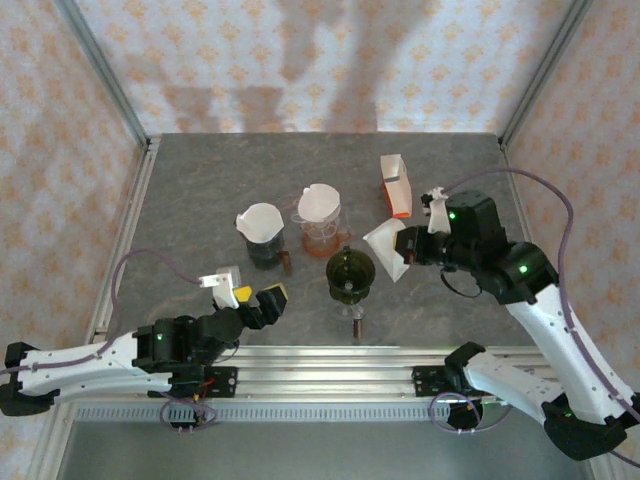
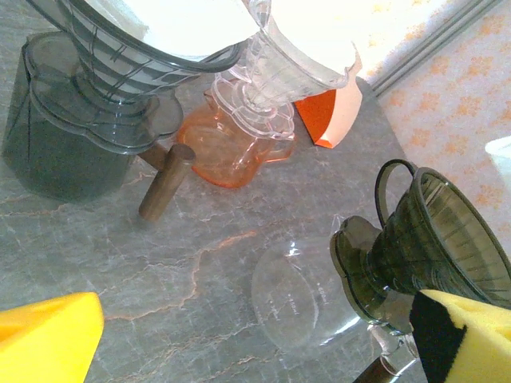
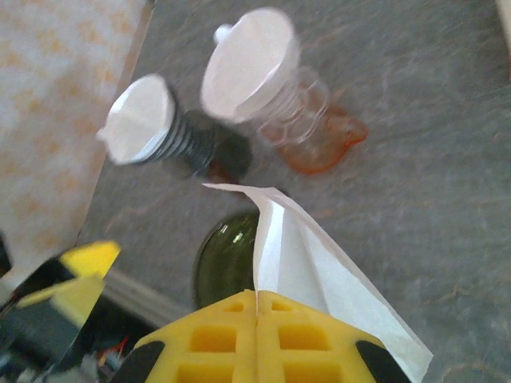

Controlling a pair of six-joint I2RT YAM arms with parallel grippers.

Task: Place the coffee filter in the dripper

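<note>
My right gripper needs to carry the filter over the dark green dripper [image 1: 350,272] [image 3: 227,259], then tilt it, lower it and let go, because that dripper is still empty.
A white paper coffee filter [image 1: 386,250] [image 3: 319,263] is pinched at its edge by my right gripper [image 1: 410,245] [image 3: 257,297], which is shut on it. The filter hangs in the air just right of the dark green dripper [image 1: 350,272] [image 3: 227,259], apart from its rim. The green dripper [image 2: 447,239] sits on a clear glass server [image 2: 307,295] with a brown handle. My left gripper [image 1: 258,297] [image 2: 255,343] stands open near the table's front, left of the green dripper, with nothing between its yellow pads.
A grey dripper lined with a filter on a dark server [image 1: 262,232] and a clear dripper with a filter on an orange server [image 1: 320,215] stand behind the green one. An orange and white filter box [image 1: 396,185] stands at the back right.
</note>
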